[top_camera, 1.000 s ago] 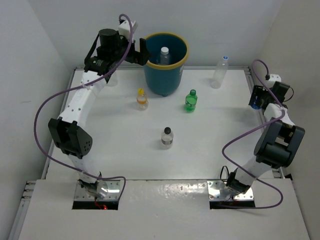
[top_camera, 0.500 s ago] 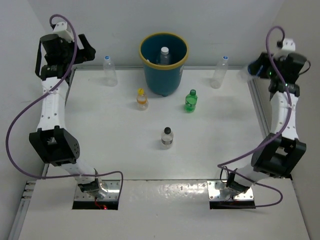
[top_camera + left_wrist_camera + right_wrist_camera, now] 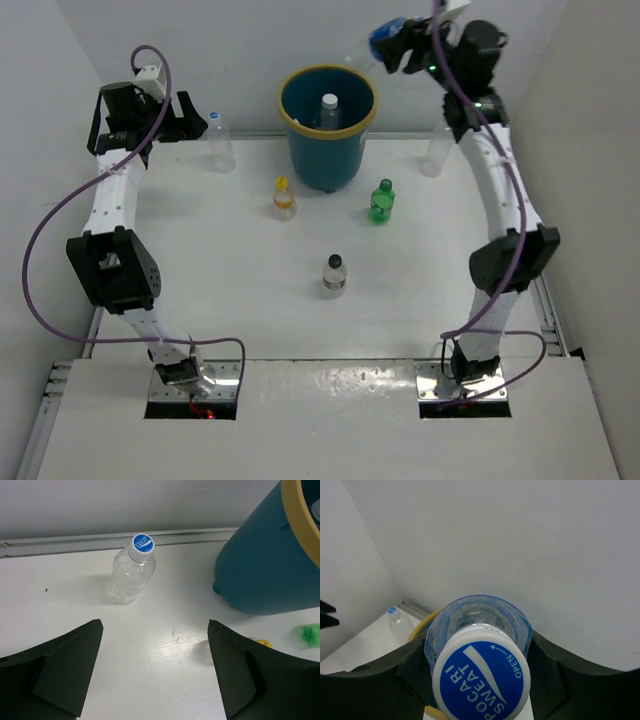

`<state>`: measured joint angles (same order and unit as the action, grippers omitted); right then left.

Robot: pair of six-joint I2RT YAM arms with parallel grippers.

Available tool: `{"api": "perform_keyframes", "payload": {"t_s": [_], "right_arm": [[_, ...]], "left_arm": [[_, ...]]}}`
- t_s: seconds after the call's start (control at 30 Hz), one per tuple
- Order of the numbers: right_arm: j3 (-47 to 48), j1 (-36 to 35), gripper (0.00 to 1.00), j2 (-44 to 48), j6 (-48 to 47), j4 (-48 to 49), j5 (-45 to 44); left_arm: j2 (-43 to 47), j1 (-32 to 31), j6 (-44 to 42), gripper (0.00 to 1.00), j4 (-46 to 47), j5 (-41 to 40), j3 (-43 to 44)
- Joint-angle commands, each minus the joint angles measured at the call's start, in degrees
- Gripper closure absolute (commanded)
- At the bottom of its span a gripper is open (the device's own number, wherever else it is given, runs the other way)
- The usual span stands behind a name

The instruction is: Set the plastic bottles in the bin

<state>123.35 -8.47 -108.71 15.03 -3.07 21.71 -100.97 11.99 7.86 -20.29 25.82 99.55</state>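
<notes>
My right gripper should lower sideways over the bin's opening (image 3: 352,98), below and left in the top view, and release the bottle.
The bin (image 3: 327,140), dark teal with a yellow rim, stands at the back middle with a white-capped bottle (image 3: 329,106) inside. High above its right rim, my right gripper (image 3: 398,45) is shut on a clear blue-capped bottle (image 3: 372,50); the wrist view has its cap (image 3: 481,681) end-on between the fingers. My left gripper (image 3: 190,126) is open, just left of a clear blue-capped bottle (image 3: 218,142) standing at the back left. That bottle (image 3: 134,569) lies ahead of the open jaws, with the bin (image 3: 260,555) to its right.
On the table stand a clear yellow-capped bottle with an orange label (image 3: 284,198), a green bottle (image 3: 381,201), a clear black-capped bottle (image 3: 334,275) in the middle, and a clear bottle (image 3: 436,150) at the back right behind the right arm. White walls close in behind and at both sides.
My right arm rose from the table's right edge and swung left to above the bin with the bottle. My left arm left the bin, swung out left, then turned toward the back-left bottle.
</notes>
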Motion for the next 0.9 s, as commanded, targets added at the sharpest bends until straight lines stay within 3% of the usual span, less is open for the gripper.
{"api": "perform_keyframes", "payload": {"t_s": [0.0,0.23,0.37,0.43,0.47,0.5,0.53,0.57,0.63,0.87], "right_arm": [[1.1,-5.14,1.0,-5.09,-5.35,0.17,-6.23],[-3.55,-8.75,1.0,-8.27,-12.82,2.72,-15.99],[-3.03,-10.25,1.0,-10.65,-18.27,2.11,-18.55],[-2.41,-10.16,0.79,-11.52,-18.1,0.18,-19.68],[-2.06,-10.6,0.52,-11.7,-17.93,-0.35,-20.3],[-1.97,-10.6,0.52,-11.7,-17.75,-0.36,-20.31],[-1.97,-10.69,0.28,-11.27,-17.49,-1.4,-20.31],[-2.41,-10.95,0.14,-10.22,-16.27,-1.93,-19.26],[-2.59,-11.04,0.09,-9.34,-15.56,-3.16,-17.86],[-3.9,-9.64,0.07,-2.32,-7.22,-7.12,-13.64]], "left_arm": [[1.21,-1.44,-3.37,0.08,2.97,0.9,-0.41],[2.44,-2.06,-4.08,0.07,7.9,-1.3,-4.19],[1.05,-2.58,-4.08,0.01,9.3,-1.82,-4.71],[-0.1,-3.11,-4.69,0.01,10.09,-2.36,-4.71],[-1.5,-3.11,-4.69,0.01,11.06,-2.36,-3.58],[-2.38,-3.63,-4.69,0.01,11.07,-2.36,-2.96],[-3.35,-3.64,-4.69,0.01,12.46,-1.84,-2.35],[-5.27,-4.16,-4.69,0.01,12.99,-1.83,-1.04],[-7.48,-4.78,-5.22,0.01,14.48,-1.83,0.29],[-15.74,-7.15,-5.92,0.01,20.81,-10.17,3.46]]}}
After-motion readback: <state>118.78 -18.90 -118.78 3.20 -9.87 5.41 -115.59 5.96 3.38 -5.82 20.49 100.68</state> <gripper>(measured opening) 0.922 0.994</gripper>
